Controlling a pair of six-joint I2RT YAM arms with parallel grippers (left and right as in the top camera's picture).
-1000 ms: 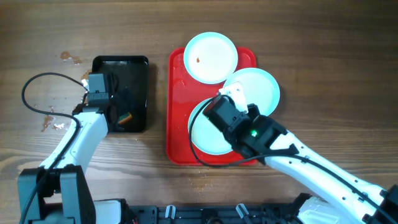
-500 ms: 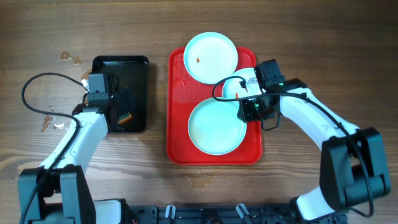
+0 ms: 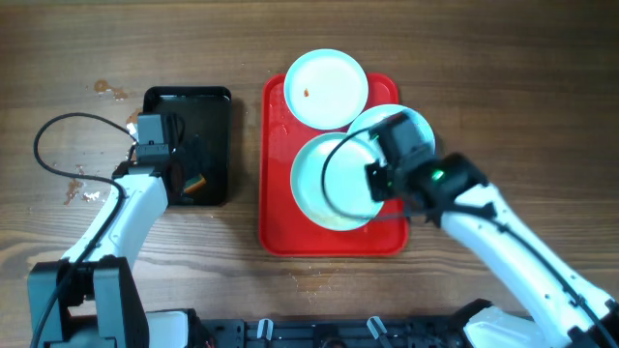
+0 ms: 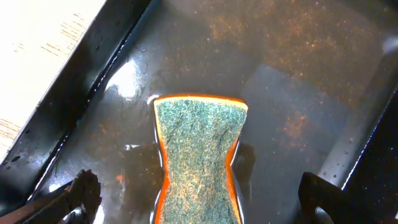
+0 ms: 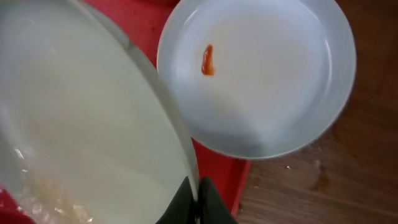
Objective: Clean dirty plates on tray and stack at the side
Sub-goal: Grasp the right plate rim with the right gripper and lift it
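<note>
I should lift the plate with my right gripper next, to the right in the overhead view past the tray, then lower it and let it go, because the tabletop is empty that way.
The red tray [image 3: 276, 193] holds three pale plates. My right gripper [image 3: 384, 166] is shut on the right rim of the near plate [image 3: 329, 184] and holds it tilted above the tray. In the right wrist view its fingers [image 5: 198, 200] pinch that plate's rim [image 5: 81, 124]. A far plate [image 3: 327, 89] with a small orange smear overhangs the tray's far edge. A third plate [image 3: 414, 124] lies at the right, partly hidden by my arm. My left gripper [image 3: 189, 159] is open over a sponge [image 4: 198, 158].
A black tray [image 3: 155, 97] with wet, shiny walls [image 4: 93, 74] stands left of the red tray, with the green-and-orange sponge in it. Small stains mark the wooden table [image 3: 106, 89] at the far left. A cable [image 3: 44, 145] loops beside my left arm.
The near plate lay flat on the tray; now my right gripper holds its right rim and it has come up and tilted. The left arm has not moved.
</note>
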